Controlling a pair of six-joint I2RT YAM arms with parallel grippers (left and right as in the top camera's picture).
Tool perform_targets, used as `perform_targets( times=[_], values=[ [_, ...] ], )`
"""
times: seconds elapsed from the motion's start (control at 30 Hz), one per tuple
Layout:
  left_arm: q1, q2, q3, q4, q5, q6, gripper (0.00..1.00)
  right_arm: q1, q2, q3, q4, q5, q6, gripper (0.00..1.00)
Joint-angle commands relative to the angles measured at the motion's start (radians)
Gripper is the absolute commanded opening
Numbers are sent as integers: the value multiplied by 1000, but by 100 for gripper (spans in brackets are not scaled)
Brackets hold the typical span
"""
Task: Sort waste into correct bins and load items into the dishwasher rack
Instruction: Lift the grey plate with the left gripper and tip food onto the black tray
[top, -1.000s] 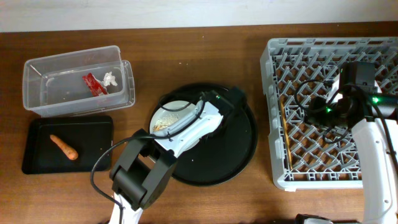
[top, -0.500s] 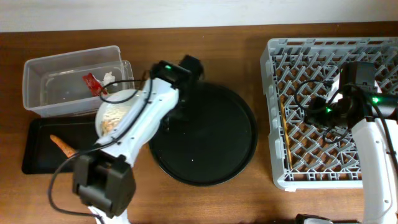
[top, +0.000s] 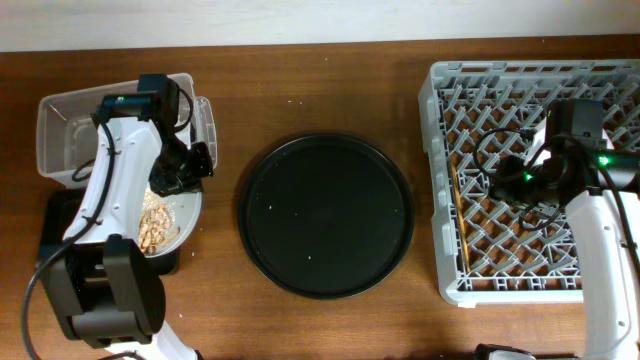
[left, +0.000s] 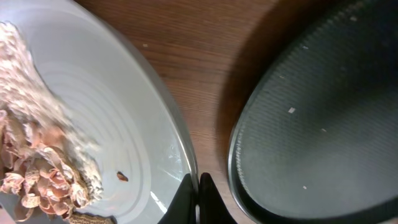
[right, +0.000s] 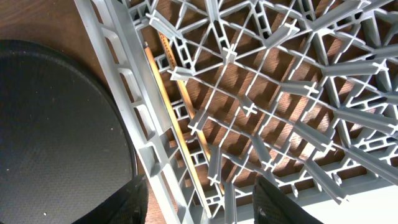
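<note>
The plate holds scraps, so I next need to turn my left gripper to tip it over the rectangular tray. Then I need to move across and let go of the plate over the round black tray.
My left gripper is shut on the right rim of the pale grey-green plate, which holds beige crumbly food scraps. It holds the plate over the right end of the shallow black rectangular tray, just in front of the clear tub. In the left wrist view the jaws pinch the plate's rim, with the scraps at the left. My right gripper is open and empty over the dishwasher rack. The chopsticks lie in the rack's left side. My left arm hides the carrot, wrapper and tissue.
The large round black tray sits in the middle, between the bins and the rack; it also shows in the left wrist view and the right wrist view. The chopsticks lie along the rack's left wall. No cup or bowl is in view.
My left arm has carried the plate with scraps leftward off the round black tray to over the black rectangular tray. The right arm has not moved.
</note>
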Motion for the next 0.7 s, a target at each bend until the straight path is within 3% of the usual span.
perform_targets(
  times=[0.0, 0.17, 0.43, 0.67],
  values=[
    [39, -24, -5, -5, 217, 147, 0, -3, 5, -2, -1, 5, 0, 54],
    [164, -24, -5, -71, 465, 203, 0, -3, 5, -2, -1, 5, 0, 54],
    [480, -24, -5, -255, 951, 646, 0, -3, 5, -2, -4, 5, 0, 54],
    [544, -24, -5, -291, 957, 658, 0, -3, 5, -2, -4, 5, 0, 54]
  ],
)
